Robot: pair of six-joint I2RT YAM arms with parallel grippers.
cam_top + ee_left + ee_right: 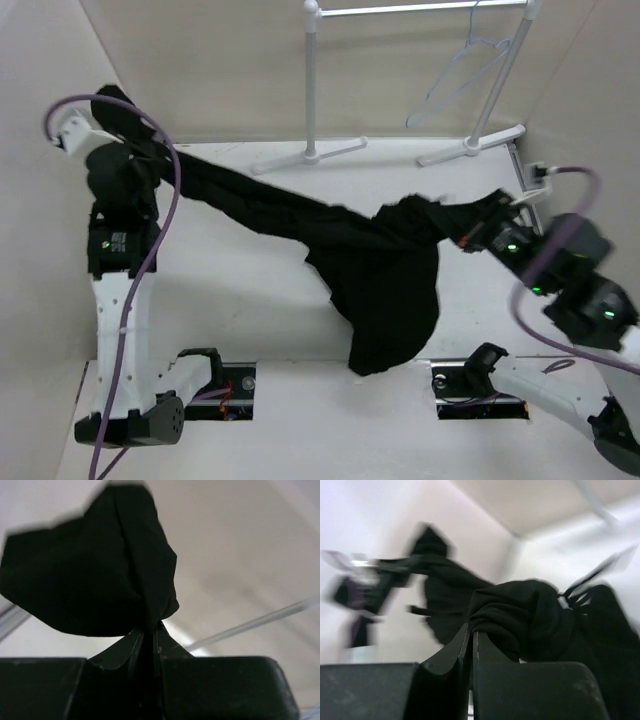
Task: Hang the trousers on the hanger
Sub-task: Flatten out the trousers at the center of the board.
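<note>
The trousers' middle sags in a fold, so my right gripper will next swing its trousers end out and back, then let go high above the tabletop so that the cloth drops and spreads there.
The black trousers (380,270) hang stretched between my two grippers, and their middle sags in a broad fold toward the table's front. My left gripper (125,130) is raised at the far left, shut on one end of the cloth. In the left wrist view the trousers (95,570) bunch out above the closed left gripper (150,628). My right gripper (462,235) at the right is shut on the other end. Folds of the trousers (520,615) are pinched at the tips of the right gripper (472,631). The pale wire hanger (465,75) hangs on the rack's top rail, far right.
A white tube garment rack (312,90) stands at the back, its feet (470,145) spread on the table. Walls close in on the left, right and back. The left arm's purple cable (172,200) loops beside the trousers. The rack's rail (255,624) shows behind the left gripper.
</note>
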